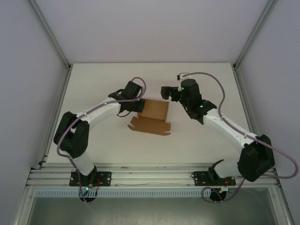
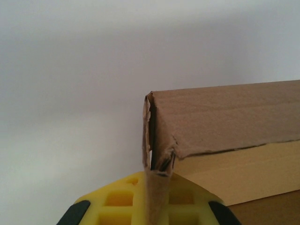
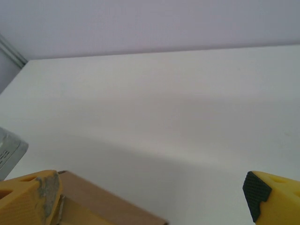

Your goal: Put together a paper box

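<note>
My left gripper will lower the box by its pinched side, turn with the box and let go once it is down, since the box is still held up above the table.
The paper box (image 1: pixel 153 114) is brown cardboard, partly folded, held up above the middle of the table with its walls raised and a tabbed flap spread out toward the near side. My left gripper (image 1: pixel 136 107) sits at its left edge, shut on a folded cardboard wall. In the left wrist view that wall (image 2: pixel 157 197) stands pinched between the yellow fingers, with the box corner (image 2: pixel 161 140) rising just beyond. My right gripper (image 1: pixel 167 92) hovers at the box's far right corner, open. In the right wrist view its yellow fingers (image 3: pixel 28 199) stand wide apart over the box edge (image 3: pixel 93 206), holding nothing.
The white table (image 1: pixel 93 140) is walled by grey panels with aluminium frame posts (image 1: pixel 51 37). A metal rail (image 1: pixel 154 176) runs along the near edge by the arm bases.
</note>
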